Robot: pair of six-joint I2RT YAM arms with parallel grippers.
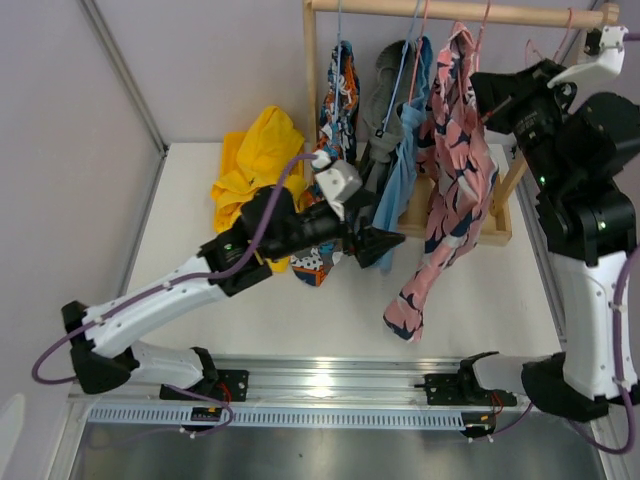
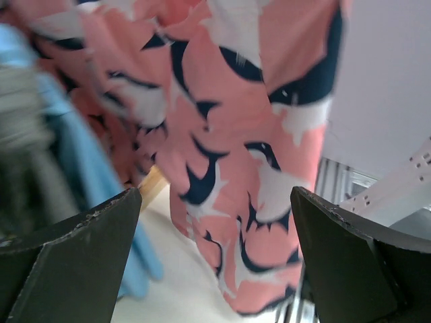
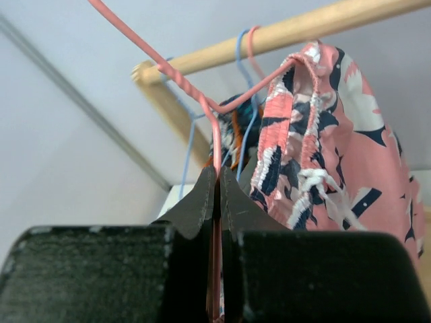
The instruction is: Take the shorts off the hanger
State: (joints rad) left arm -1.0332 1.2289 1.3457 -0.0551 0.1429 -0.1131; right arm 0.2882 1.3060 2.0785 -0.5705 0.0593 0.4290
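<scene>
Next, my left gripper slides to the right in the top view and closes on the pink shorts' near lower fold, since my right gripper holds their hanger.
The pink shorts with navy-white print (image 1: 452, 170) hang from a pink wire hanger (image 3: 217, 128) on the wooden rod (image 1: 460, 12). My right gripper (image 1: 482, 95) is shut on that hanger's wire just right of the shorts' waistband (image 3: 306, 168). My left gripper (image 1: 385, 245) is open and empty, low beside the shorts' hanging leg (image 2: 249, 148), with nothing between its fingers (image 2: 74, 262). Light blue shorts (image 1: 403, 165), grey shorts (image 1: 383, 100) and blue-orange-white print shorts (image 1: 340, 95) hang to the left. The yellow shorts (image 1: 255, 165) lie on the table.
The wooden rack's base frame (image 1: 500, 225) stands on the white table (image 1: 200, 250) at the back right. An empty pink hanger (image 1: 560, 35) hangs at the rod's right end. The print shorts' lower part (image 1: 315, 262) lies under my left arm. A metal rail (image 1: 330, 375) runs along the near edge.
</scene>
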